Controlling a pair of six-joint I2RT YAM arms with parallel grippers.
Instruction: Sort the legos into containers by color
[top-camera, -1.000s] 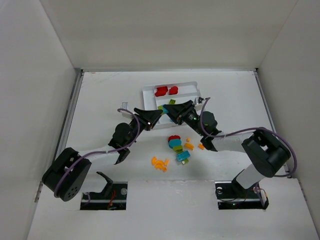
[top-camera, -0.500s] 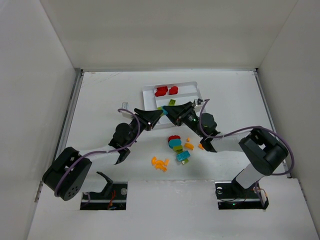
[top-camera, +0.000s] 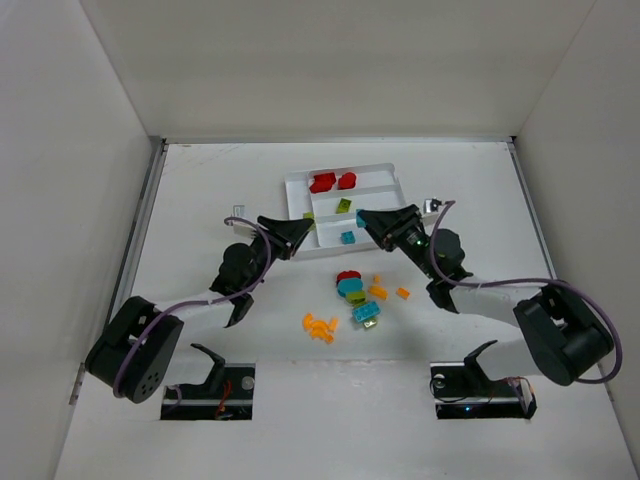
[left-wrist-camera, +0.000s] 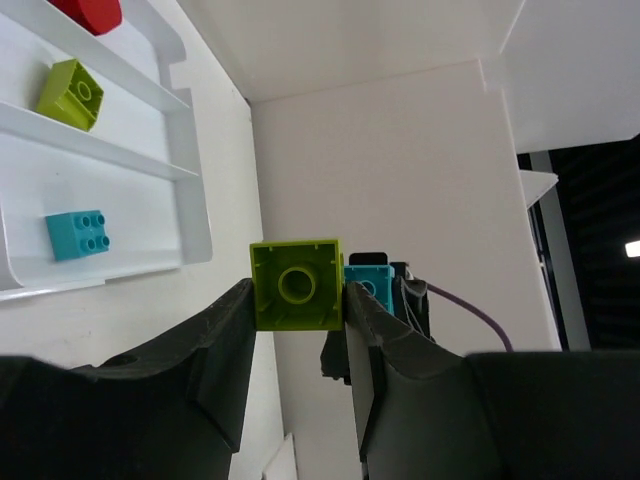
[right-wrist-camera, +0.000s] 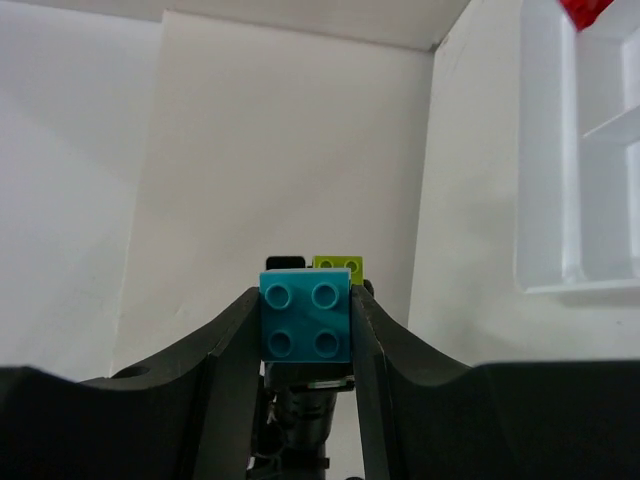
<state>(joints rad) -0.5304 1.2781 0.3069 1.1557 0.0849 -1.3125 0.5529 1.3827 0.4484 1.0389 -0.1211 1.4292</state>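
Observation:
The lime green lego's slot is outward of and below my left gripper, so that gripper will next move outward, tip downward and lower to release its same-coloured lego.
The white tray lies at the back centre. It holds three red legos, a lime green lego and a teal lego in separate slots. My left gripper is shut on a lime green lego over the tray's near left corner. My right gripper is shut on a teal lego over the tray's near side. The two grippers face each other with a gap between them. The left wrist view shows the tray with its green and teal legos.
Loose legos lie on the table in front of the tray: a red one, teal ones, two green ones, small orange ones and an orange cluster. White walls stand round the table.
The two grippers met tip to tip over the tray's near edge and have drawn apart. The right arm moved right with the teal lego. The teal lego in the tray has come into view.

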